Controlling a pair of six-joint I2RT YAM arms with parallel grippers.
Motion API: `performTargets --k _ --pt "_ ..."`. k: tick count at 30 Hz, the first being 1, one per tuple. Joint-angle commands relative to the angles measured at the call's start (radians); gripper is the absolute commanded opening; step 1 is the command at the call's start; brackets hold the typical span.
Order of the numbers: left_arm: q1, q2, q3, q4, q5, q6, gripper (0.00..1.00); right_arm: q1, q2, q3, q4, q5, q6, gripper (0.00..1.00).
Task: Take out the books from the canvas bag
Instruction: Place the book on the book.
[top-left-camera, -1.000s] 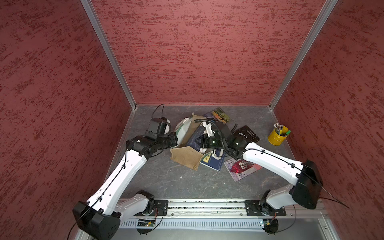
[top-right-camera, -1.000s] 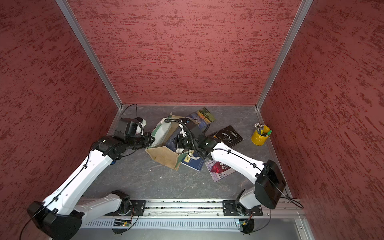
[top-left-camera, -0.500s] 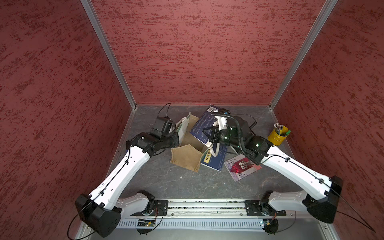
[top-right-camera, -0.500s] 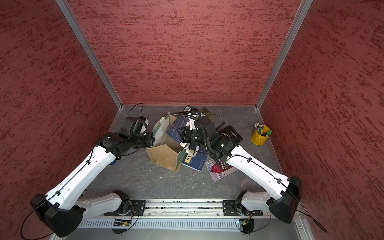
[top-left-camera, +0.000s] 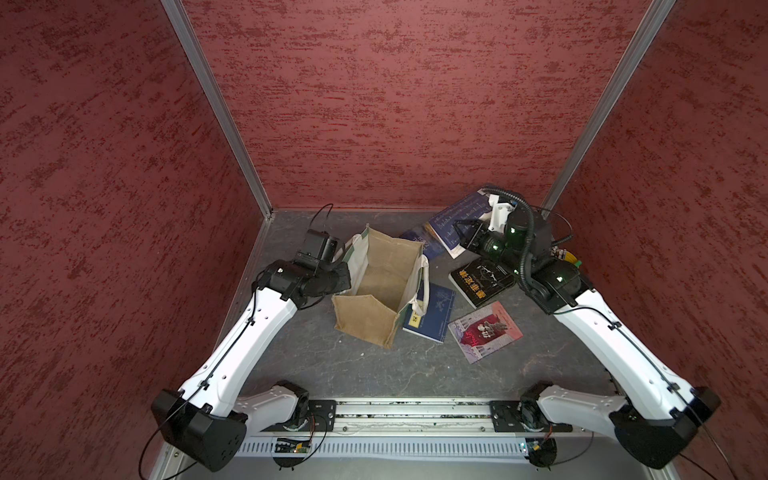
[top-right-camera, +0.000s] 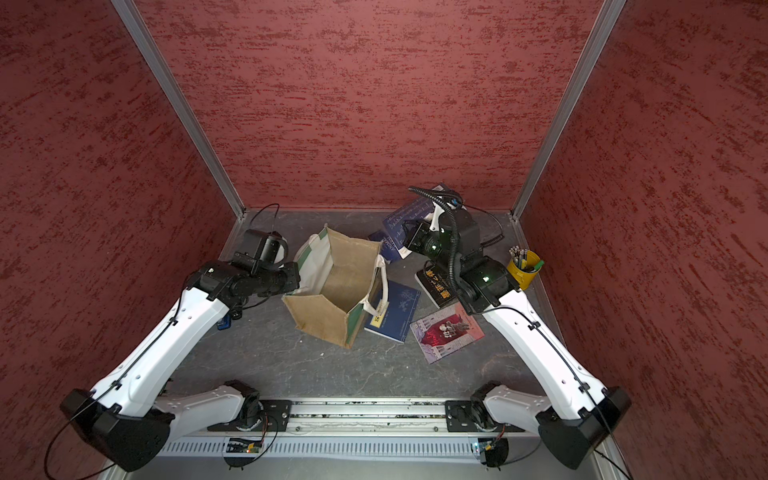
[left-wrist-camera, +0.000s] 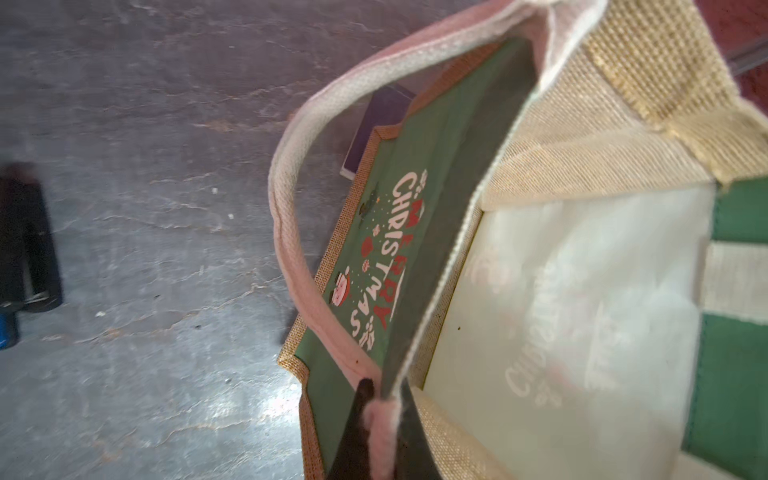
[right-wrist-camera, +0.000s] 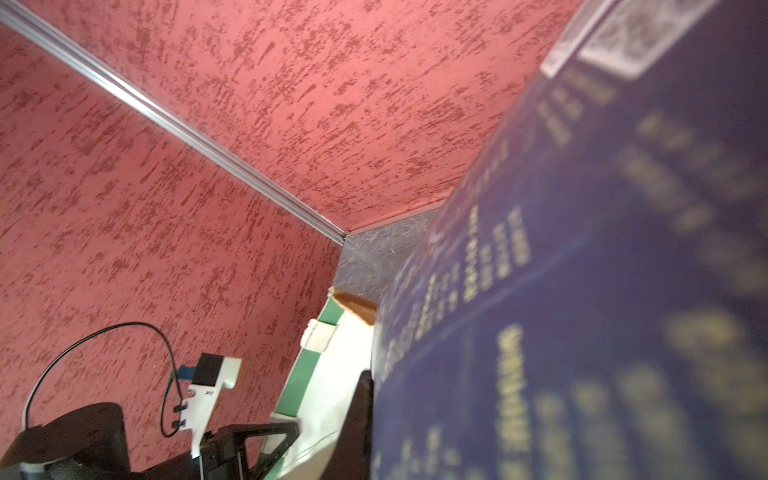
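My right gripper will next move back and down to let go of the tilted book on top of the navy one with a yellow label (top-left-camera: 432, 311), which lies flat outside the bag.
The canvas bag (top-left-camera: 382, 286) stands open mid-table, and only bare burlap shows inside it in both top views. My left gripper (left-wrist-camera: 384, 399) is shut on the bag's white handle strap (left-wrist-camera: 286, 232) at its left rim (top-right-camera: 305, 259). My right gripper (top-left-camera: 461, 228) is raised at the back right, shut on a navy book (right-wrist-camera: 582, 291) that tilts in the air (top-right-camera: 409, 218). Other books lie right of the bag: a navy one with a yellow label (top-left-camera: 432, 311), a black one (top-left-camera: 482, 280), a pink-red one (top-left-camera: 484, 332) and blue "Animal Farm" (top-right-camera: 388, 247).
A yellow pencil cup (top-right-camera: 523, 270) stands at the right wall, close behind my right forearm. Red walls close in the left, back and right. The arm bases and a metal rail (top-left-camera: 399, 411) line the front edge. Bare grey floor (top-left-camera: 374, 374) lies in front of the bag.
My right gripper has lifted the navy book up out of the bag and carried it to the back right. The left gripper has kept its hold on the strap while the bag opened wider.
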Motion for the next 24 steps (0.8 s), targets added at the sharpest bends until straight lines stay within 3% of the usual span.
performTargets --k 1,7,10,14,19,24 --pt "0.101 -0.035 0.07 -0.053 -0.018 -0.016 0.0 -0.044 -0.029 -0.082 0.026 -0.075 0.149 0.0" --pt "0.367 -0.081 0.177 0.021 0.208 -0.057 0.0 -0.064 -0.004 -0.248 0.052 -0.448 0.321 0.0" --pt "0.438 -0.062 0.238 0.052 0.266 -0.074 0.0 -0.058 0.08 -0.173 -0.198 -0.558 0.187 0.0" --pt "0.453 -0.026 0.26 0.09 0.275 -0.052 0.0 -0.036 0.214 0.048 -0.619 -0.431 -0.063 0.0" --pt "0.459 -0.019 0.22 0.135 0.248 -0.021 0.0 0.031 0.362 0.247 -0.924 -0.086 -0.159 0.0" --pt "0.464 -0.024 0.182 0.153 0.243 -0.015 0.0 0.144 0.476 0.255 -0.955 0.019 -0.146 0.0"
